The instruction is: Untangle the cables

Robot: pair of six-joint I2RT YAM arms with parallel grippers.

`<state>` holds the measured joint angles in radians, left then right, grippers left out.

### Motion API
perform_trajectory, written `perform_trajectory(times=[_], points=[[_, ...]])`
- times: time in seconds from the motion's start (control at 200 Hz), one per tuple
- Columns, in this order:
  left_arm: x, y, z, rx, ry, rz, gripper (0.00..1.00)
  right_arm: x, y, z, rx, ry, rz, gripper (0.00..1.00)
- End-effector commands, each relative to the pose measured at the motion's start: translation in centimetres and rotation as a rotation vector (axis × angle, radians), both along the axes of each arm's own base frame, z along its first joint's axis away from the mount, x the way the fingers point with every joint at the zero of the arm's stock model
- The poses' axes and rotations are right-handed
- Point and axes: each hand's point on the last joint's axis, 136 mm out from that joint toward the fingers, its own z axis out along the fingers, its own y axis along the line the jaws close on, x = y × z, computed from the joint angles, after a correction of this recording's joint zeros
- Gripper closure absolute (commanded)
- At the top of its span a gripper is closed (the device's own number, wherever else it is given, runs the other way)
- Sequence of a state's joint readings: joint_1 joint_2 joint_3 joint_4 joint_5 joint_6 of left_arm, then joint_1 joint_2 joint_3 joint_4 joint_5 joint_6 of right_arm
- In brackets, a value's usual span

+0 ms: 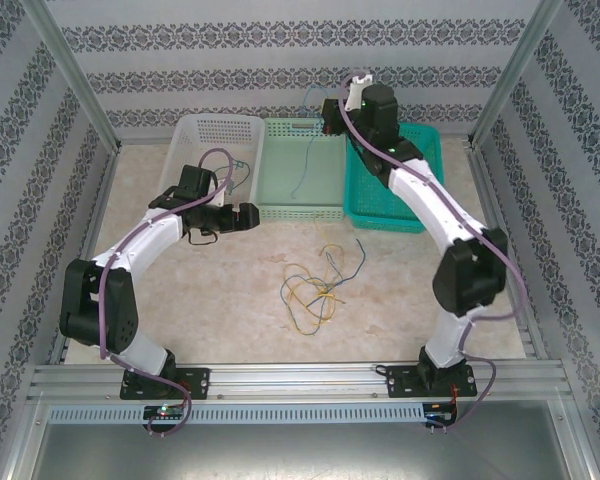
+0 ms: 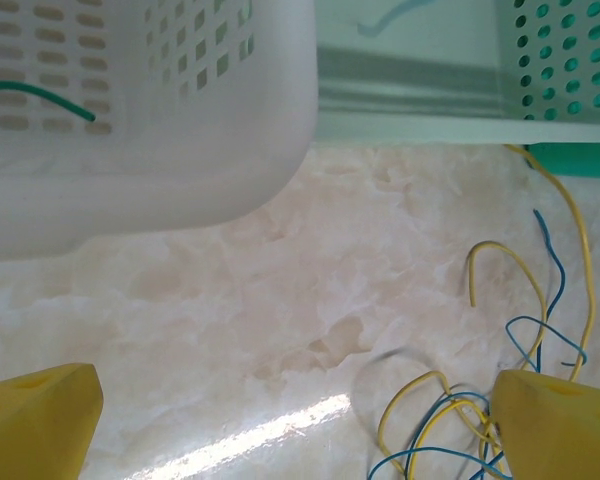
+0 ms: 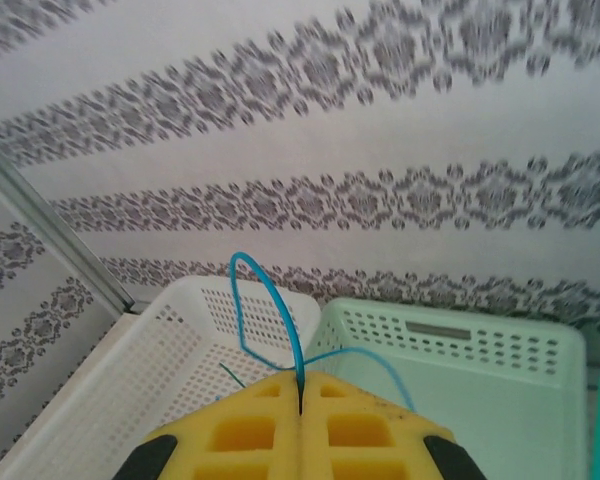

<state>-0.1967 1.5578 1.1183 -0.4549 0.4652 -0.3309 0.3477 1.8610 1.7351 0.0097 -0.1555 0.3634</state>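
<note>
Next, the right gripper lowers toward the light green basket's bottom, tips its fingers downward and releases the blue cable, since the basket's bottom lies below them.
A loose tangle of yellow and blue cables [image 1: 315, 285] lies on the table's middle; in the left wrist view the same tangle [image 2: 460, 420] sits at the lower right. My right gripper [image 1: 330, 118] is raised above the baskets, shut on a blue cable [image 3: 270, 300] that loops up from its yellow fingertips [image 3: 330, 400] and hangs down into the light green basket [image 1: 305, 165]. A dark green cable [image 2: 40, 95] lies in the white basket. My left gripper [image 1: 242, 215] hovers open in front of that basket, its yellow fingers [image 2: 35, 415] wide apart with nothing between them.
Three baskets stand in a row at the back: white [image 1: 215, 150], light green [image 1: 298, 208] and teal [image 1: 395, 190]. Patterned walls and metal posts enclose the table. Bare marbled tabletop [image 2: 280, 300] lies under the left gripper.
</note>
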Motion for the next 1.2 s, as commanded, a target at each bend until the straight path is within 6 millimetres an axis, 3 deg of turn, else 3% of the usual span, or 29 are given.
perform_trajectory(times=[0.0,0.165,0.245,0.33,0.37,0.435,0.52,0.734,0.819,0.914,1.039,1.194], points=[[-0.1,0.0,1.2,0.003,-0.049,0.007,0.00,2.0,0.6,2.0,0.133,-0.022,0.017,1.00],[-0.6,0.3,0.8,0.018,-0.044,0.009,0.00,4.8,0.9,-2.9,0.128,0.109,0.014,0.97],[-0.9,0.4,0.7,0.020,-0.038,0.005,0.00,4.6,1.6,-5.7,0.113,0.185,0.039,0.84],[-1.1,0.6,0.6,0.029,-0.038,0.009,0.00,3.6,1.8,-8.5,0.075,0.252,0.040,0.77],[-1.1,0.8,0.6,0.040,-0.035,0.014,0.00,3.1,1.5,-9.6,0.054,0.279,0.030,0.62],[-1.2,1.1,0.4,0.061,-0.029,0.023,0.00,2.3,1.3,-10.9,0.030,0.333,0.037,0.25],[-1.4,1.4,0.3,0.082,-0.026,0.024,0.00,0.5,1.6,-11.5,-0.018,0.414,0.105,0.11],[-1.7,1.3,-0.4,0.081,-0.012,0.019,0.00,-6.1,0.3,-10.4,-0.182,0.425,0.153,0.13],[-1.6,1.2,-0.6,0.078,-0.009,0.016,0.00,-9.2,-0.6,-11.0,-0.232,0.438,0.151,0.21],[-1.4,0.8,-0.6,0.071,-0.006,0.010,0.00,-12.7,-1.4,-13.5,-0.293,0.527,0.173,0.30],[-1.0,0.2,-0.6,0.065,-0.007,-0.001,0.00,-16.7,-1.5,-17.6,-0.357,0.625,0.216,0.33],[-0.8,-0.6,-0.6,0.061,-0.001,-0.016,0.00,-19.2,-0.9,-21.7,-0.399,0.704,0.237,0.37]])
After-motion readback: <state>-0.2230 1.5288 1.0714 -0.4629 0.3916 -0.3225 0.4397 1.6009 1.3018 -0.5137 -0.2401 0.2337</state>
